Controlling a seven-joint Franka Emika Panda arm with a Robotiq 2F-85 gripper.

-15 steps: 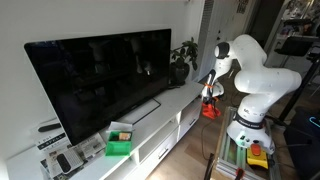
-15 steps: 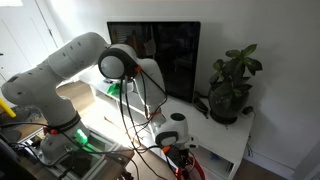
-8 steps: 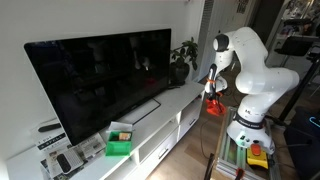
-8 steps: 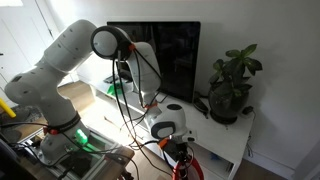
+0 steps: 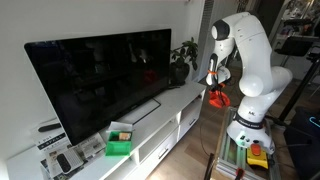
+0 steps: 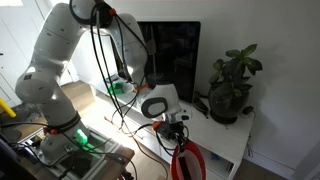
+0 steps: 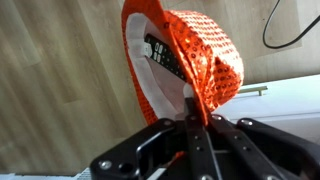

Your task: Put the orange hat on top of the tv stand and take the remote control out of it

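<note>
My gripper should lift the hat over the stand's front edge, then lower and release it on the stand top by the potted plant, past that edge.
My gripper [image 7: 193, 118] is shut on the rim of the orange hat [image 7: 205, 55] and holds it in the air. The hat hangs from it in both exterior views [image 5: 217, 98] [image 6: 184, 162], beside the front of the white tv stand [image 5: 170, 108] [image 6: 228, 140] and about level with its top. In the wrist view the hat's opening faces the camera and a black remote control [image 7: 165, 57] lies inside it. Wooden floor shows below the hat.
A big black TV [image 5: 100, 75] stands on the tv stand, with a potted plant [image 5: 181, 62] [image 6: 230, 85] at one end. A green box with a white top [image 5: 120, 139] and small devices [image 5: 65, 160] sit at the other end. Cables [image 6: 120, 90] hang from the arm.
The arm has risen and lifted the hat from low beside the stand's front up to about the height of its top. The grip on the hat is unchanged.
</note>
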